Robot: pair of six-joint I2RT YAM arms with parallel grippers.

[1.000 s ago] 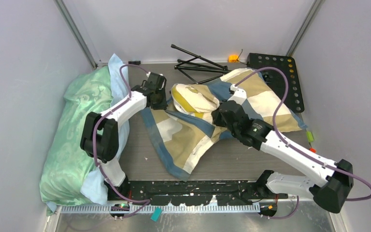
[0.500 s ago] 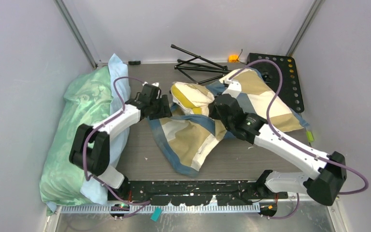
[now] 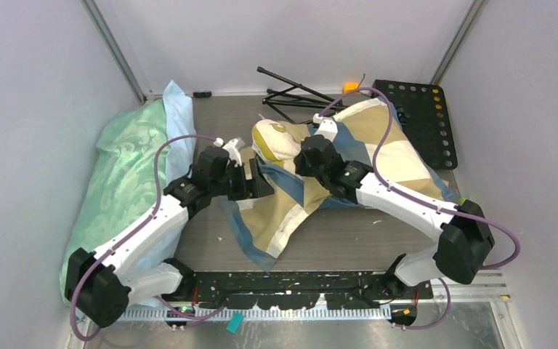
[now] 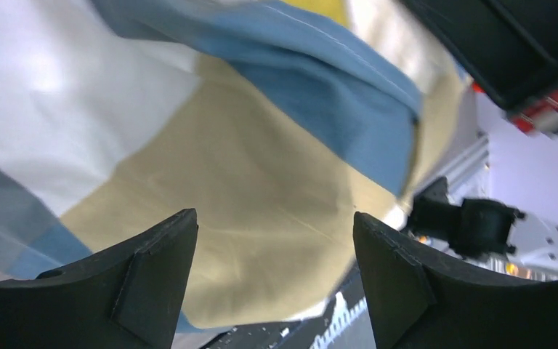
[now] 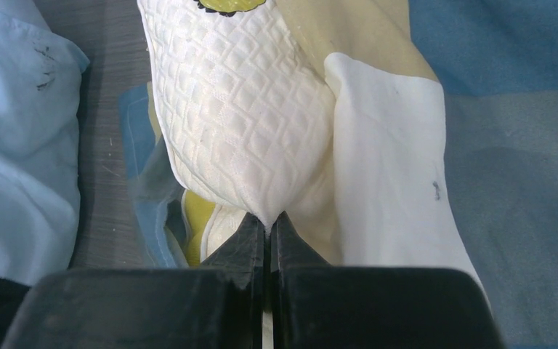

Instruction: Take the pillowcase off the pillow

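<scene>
Next, my right gripper pulls its fold up and outward, then releases, since only the pillow's end pokes out and the black folded tripod (image 3: pixel 299 99) lies outward of the gripper.
The blue, tan and cream pillowcase (image 3: pixel 290 207) lies crumpled across the middle of the table. The pillow (image 3: pixel 275 139) pokes its cream quilted end, with a yellow-green edge, out of the pillowcase's far left opening. My right gripper (image 3: pixel 304 154) is shut, pinching a fold of the pillow (image 5: pixel 240 109) at its fingertips (image 5: pixel 269 218), with the pillowcase (image 5: pixel 508 145) beside it. My left gripper (image 3: pixel 253 182) stands open over the pillowcase's left edge. Its fingers (image 4: pixel 152 269) are wide apart, and the tan fabric of the pillowcase (image 4: pixel 261 167) lies beyond them, not gripped.
A mint-green pillow (image 3: pixel 120 189) with light blue cloth (image 5: pixel 14 145) fills the left side. A black folded tripod (image 3: pixel 298 96) and a small orange object (image 3: pixel 350 87) lie at the back. A black perforated plate (image 3: pixel 425 120) sits at the back right. Walls close in on three sides.
My left gripper opened, let go of the pillowcase edge and came nearer and rightward. My right gripper moved left and farther, keeping its pinch on the pillow.
</scene>
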